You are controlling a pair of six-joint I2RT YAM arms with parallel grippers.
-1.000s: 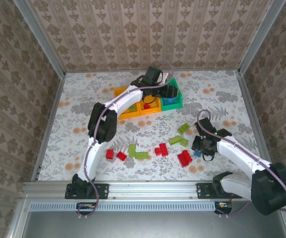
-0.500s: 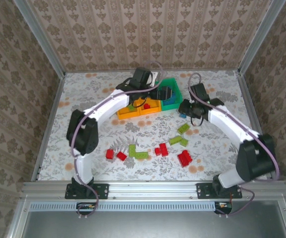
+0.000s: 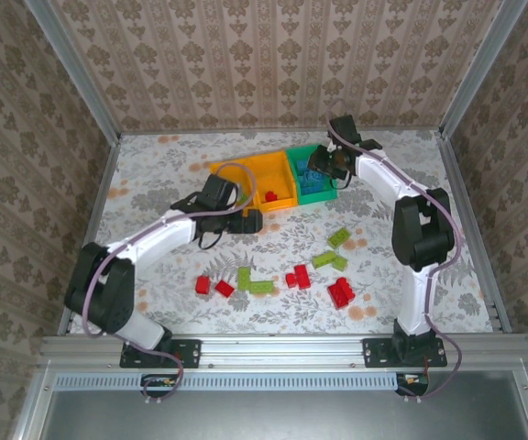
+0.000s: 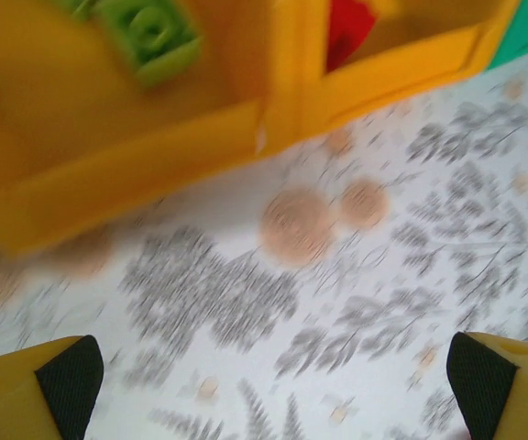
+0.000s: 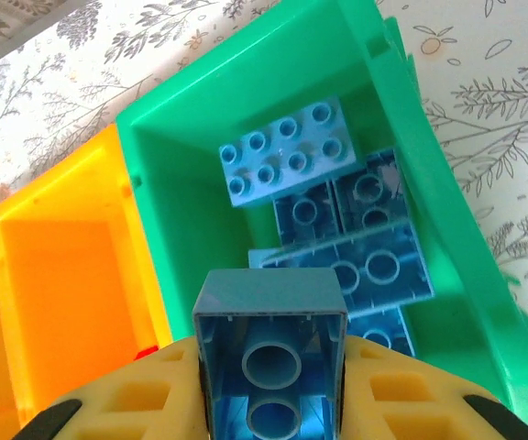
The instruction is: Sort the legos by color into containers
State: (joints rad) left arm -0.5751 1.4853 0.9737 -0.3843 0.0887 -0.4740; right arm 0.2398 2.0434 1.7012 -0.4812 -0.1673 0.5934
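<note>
The red brick at the row's end [image 3: 203, 284] is below the robot's left gripper and closer to the robot's base, so the left gripper needs to pull back and go down onto that brick next.
My right gripper [image 5: 271, 385] is shut on a blue brick [image 5: 269, 312], held underside up just above the green bin [image 5: 181, 202]. Several blue bricks [image 5: 287, 151] lie in that bin. From above, the right gripper [image 3: 317, 170] hangs over the green bin [image 3: 322, 194]. My left gripper [image 3: 249, 221] is open and holds nothing, low over the table just in front of the orange bins [image 3: 236, 174]. Its wrist view shows a lime brick [image 4: 149, 32] in one orange bin [image 4: 108, 174] and a red brick [image 4: 346, 27] in the bin beside it. Loose red bricks [image 3: 341, 292] and lime bricks [image 3: 338, 236] lie on the table.
More loose bricks sit toward the front: red ones [image 3: 213, 286], a lime pair [image 3: 253, 282] and red ones [image 3: 297, 276]. The table has a floral cloth [image 3: 154, 183] and metal rails along its edges [image 3: 90, 211]. Patterned walls enclose three sides.
The right arm swung from the front right up to the green bin, carrying the blue brick. The left arm pulled back out of the bins to the table in front of them.
</note>
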